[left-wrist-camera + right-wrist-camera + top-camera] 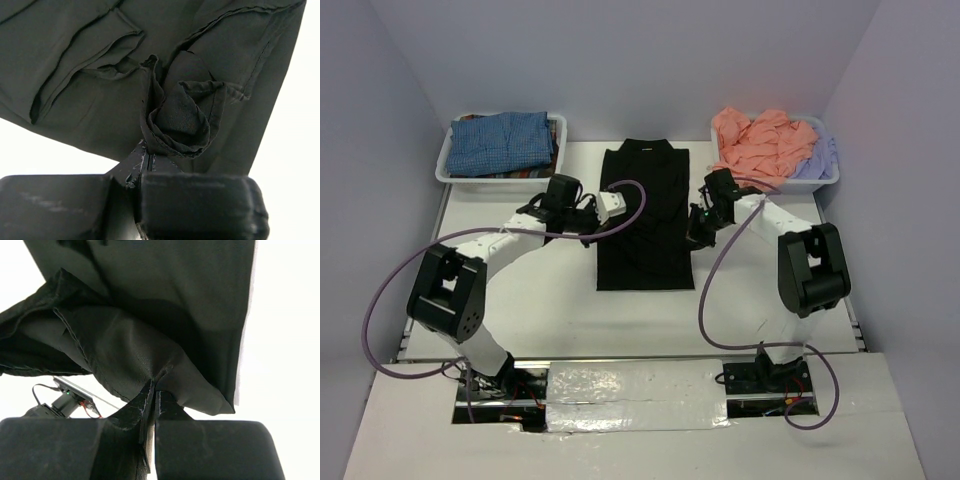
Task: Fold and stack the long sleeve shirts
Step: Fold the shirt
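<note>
The bunched wad of cloth in my left gripper comes down next onto the flat black cloth at the shirt's side edge (pixel 603 245) (pixel 113 143) below my gripper and is released there.
A plain black long sleeve shirt (pixel 645 225) lies lengthwise in the middle of the white table, its sides folded in to a narrow strip with the collar at the far end. My left gripper (pixel 616 210) is at its left edge and is shut on a bunched wad of the black cloth (pixel 175 120); its closed tips (pixel 148 152) pinch the wad from below. My right gripper (pixel 698 230) is at the right edge, shut on a fold of the same shirt (pixel 125 350), which drapes over its tips (pixel 154 389).
A white bin (pixel 444 168) at the back left holds a blue-checked shirt (pixel 505 142). Another white bin (pixel 834 172) at the back right holds a salmon-pink shirt (pixel 760 145) and a pale lavender one (pixel 818 158). Walls close in on both sides.
</note>
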Available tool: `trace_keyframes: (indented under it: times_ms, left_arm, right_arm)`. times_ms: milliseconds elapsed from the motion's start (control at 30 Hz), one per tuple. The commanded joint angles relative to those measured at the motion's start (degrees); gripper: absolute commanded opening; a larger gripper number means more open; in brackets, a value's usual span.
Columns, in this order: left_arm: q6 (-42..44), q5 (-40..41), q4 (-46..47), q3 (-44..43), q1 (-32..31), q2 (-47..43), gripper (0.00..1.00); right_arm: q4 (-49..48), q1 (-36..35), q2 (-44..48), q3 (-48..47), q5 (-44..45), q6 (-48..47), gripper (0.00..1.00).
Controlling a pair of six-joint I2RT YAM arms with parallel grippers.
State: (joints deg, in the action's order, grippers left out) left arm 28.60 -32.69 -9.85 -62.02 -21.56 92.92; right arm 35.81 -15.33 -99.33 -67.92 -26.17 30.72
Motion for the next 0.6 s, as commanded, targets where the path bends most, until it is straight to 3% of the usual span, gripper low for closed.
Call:
trace_keyframes:
  times_ms: [0,133,300,333,367,400,433,500,567]
  left_arm:
    - [0.93,0.08,3.17,-2.40,0.20,1.90,0.00]
    - [-1.43,0.69,4.04,-3.28,0.64,3.84,0.00]
    - [-3.72,2.54,6.32,-3.55,1.17,6.30,0.02]
    - [-3.99,3.50,6.59,-3.55,1.35,7.00,0.14]
    - [-3.99,4.03,6.86,-3.63,1.43,7.35,0.14]
    - [-4.08,4.64,7.21,-3.72,1.52,7.71,0.26]
    - [-4.69,5.35,7.38,-3.90,1.61,7.97,0.31]
    - [-5.74,7.89,7.65,-4.07,1.70,8.85,0.40]
    - [-7.50,10.26,8.53,-4.42,2.31,9.55,0.41]
  right_arm:
    - [1.28,0.65,-1.92,-3.09,-0.98,-1.36,0.00]
    - [1.28,1.27,-5.25,-5.28,-1.95,-1.45,0.00]
    - [3.30,2.23,-10.35,-10.47,-0.28,-2.07,0.28]
    - [3.21,2.76,-10.79,-11.09,-0.19,-1.89,0.30]
    - [3.12,2.94,-11.23,-11.53,-0.11,-1.80,0.32]
    - [3.30,3.11,-12.11,-11.88,0.16,-1.72,0.34]
    - [3.39,3.46,-12.46,-12.32,0.94,-1.45,0.36]
    - [3.39,3.82,-13.25,-13.46,1.56,-1.10,0.44]
    - [3.56,4.35,-13.61,-14.86,2.88,-0.58,0.45]
